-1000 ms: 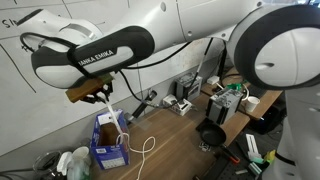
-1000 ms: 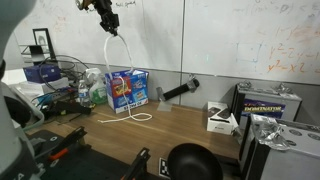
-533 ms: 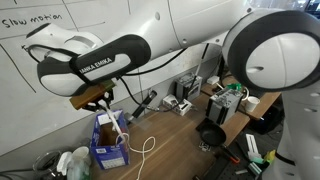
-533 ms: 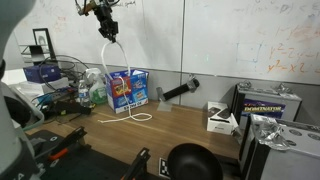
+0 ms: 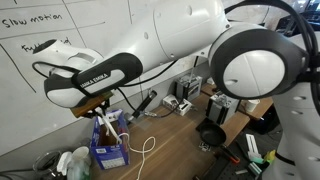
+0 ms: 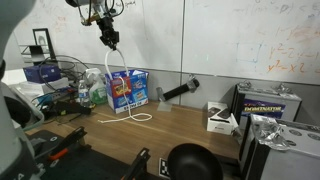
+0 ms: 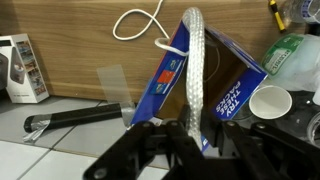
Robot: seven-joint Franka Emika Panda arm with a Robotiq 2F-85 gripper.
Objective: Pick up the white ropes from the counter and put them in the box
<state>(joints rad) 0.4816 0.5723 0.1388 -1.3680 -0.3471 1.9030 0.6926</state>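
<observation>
My gripper moves down slightly next, staying above the opening, then opens, since the white rope already hangs over the box's open brown inside.
My gripper is shut on a white rope, held just above the blue box. The rope hangs straight from the jaws into the box's open brown inside. Its tail runs over the box edge and ends in a loop on the wooden counter. Both exterior views show the gripper over the box, which stands against the whiteboard wall. The loop lies on the counter in front of the box.
A black tube lies beside the box by the wall. A black frying pan stands at the counter's front edge. A white paper cup and a green bottle crowd the box's other side. Electronics fill the far end.
The gripper has come down toward the box with the rope still in it, so more of the rope has sunk into the box. The loop on the counter has hardly shifted.
</observation>
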